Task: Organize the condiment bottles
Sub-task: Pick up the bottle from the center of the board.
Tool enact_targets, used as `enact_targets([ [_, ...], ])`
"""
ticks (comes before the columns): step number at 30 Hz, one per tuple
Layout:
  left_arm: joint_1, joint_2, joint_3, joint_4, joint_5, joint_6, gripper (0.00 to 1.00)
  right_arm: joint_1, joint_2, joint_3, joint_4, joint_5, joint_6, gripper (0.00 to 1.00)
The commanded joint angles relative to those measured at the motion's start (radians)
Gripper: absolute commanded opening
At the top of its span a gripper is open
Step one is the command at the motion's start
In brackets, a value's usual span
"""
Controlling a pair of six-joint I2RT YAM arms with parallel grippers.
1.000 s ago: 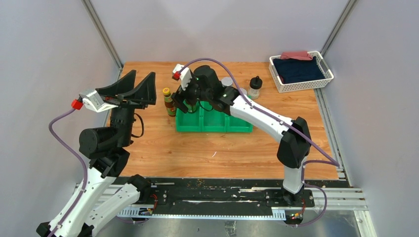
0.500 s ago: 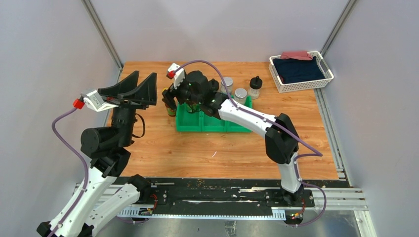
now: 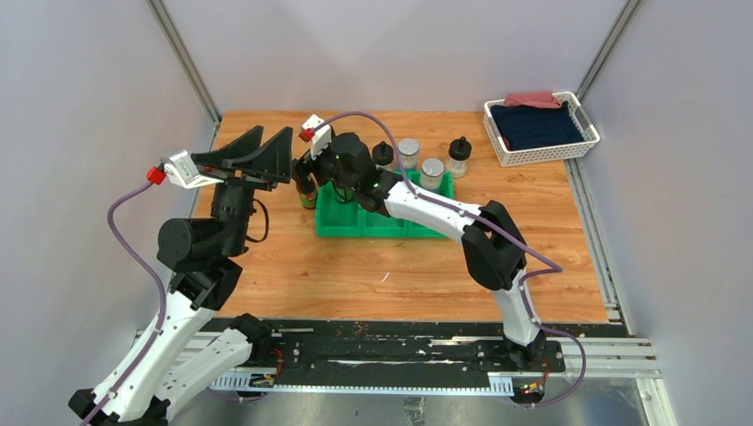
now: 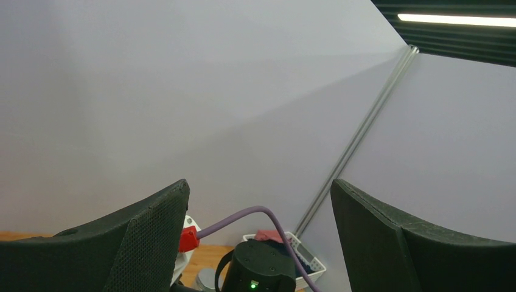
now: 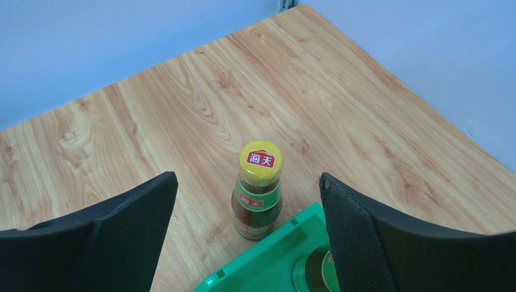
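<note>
The robot's right gripper will come down until its open fingers are on either side of the dark brown bottle's yellow cap, and close, since that bottle still stands outside the green bin (image 5: 268, 267).
A dark brown bottle with a yellow cap (image 5: 258, 194) stands upright on the wood just outside the left corner of the green bin (image 5: 268, 267). My right gripper (image 5: 246, 182) is open above it, a finger on each side, not touching; in the top view it (image 3: 306, 177) hangs over that bottle (image 3: 307, 199). A second brown bottle (image 5: 313, 271) stands in the bin, half hidden by my finger. One silver-lidded shaker (image 3: 408, 151) (image 3: 432, 171) and two black-knobbed bottles (image 3: 383, 153) (image 3: 459, 156) stand behind the bin; a second such shaker stands in it. My left gripper (image 3: 275, 133) is open, empty, raised at the left.
The green three-compartment bin (image 3: 384, 222) sits mid-table. A white basket (image 3: 540, 133) with dark cloth stands at the back right corner. Grey walls close in the table on three sides. The left wrist view shows the wall, the open left gripper (image 4: 258, 185) and the right arm's wrist (image 4: 264, 267).
My right gripper has moved left from over the bin's left compartment to over the bottle beside the bin, uncovering the bottles behind. My left arm has shifted slightly right.
</note>
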Motion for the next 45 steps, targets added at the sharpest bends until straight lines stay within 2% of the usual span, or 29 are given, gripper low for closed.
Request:
enact_targets([
  [1, 0.002, 0.009, -0.003, 0.020, 0.004, -0.018, 0.89, 0.017, 0.035, -0.004, 0.066, 0.022, 0.030, 0.90],
  [45, 0.002, -0.005, -0.010, 0.020, 0.030, 0.013, 0.89, 0.049, 0.167, -0.040, 0.298, 0.084, 0.001, 0.86],
])
